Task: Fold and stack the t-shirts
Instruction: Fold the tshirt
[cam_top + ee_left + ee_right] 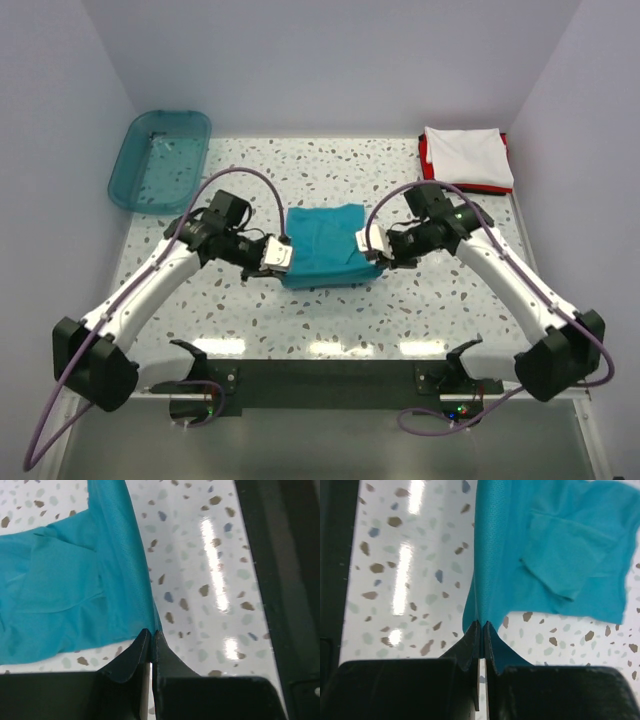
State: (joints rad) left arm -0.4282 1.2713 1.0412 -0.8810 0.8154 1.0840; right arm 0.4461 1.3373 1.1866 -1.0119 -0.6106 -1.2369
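Note:
The t-shirt lies flat beyond its lifted near edge, so my left gripper should move outward and down to the t-shirt's far corner nearest the bin and release.
The teal-blue t-shirt (325, 246) lies partly folded at the table's middle. My left gripper (281, 257) is shut on its near left edge; in the left wrist view the cloth (65, 580) runs up from the closed fingertips (151, 633). My right gripper (366, 243) is shut on the near right edge; in the right wrist view the cloth (540, 545) rises from the closed fingertips (482, 624). The near edge is lifted off the table between both grippers. A folded white t-shirt (467, 158) lies on a red t-shirt (424, 155) at the far right corner.
A translucent teal plastic bin (160, 160) stands at the far left corner. A dark rail (330, 385) runs along the table's near edge between the arm bases. White walls close in the left, right and far sides.

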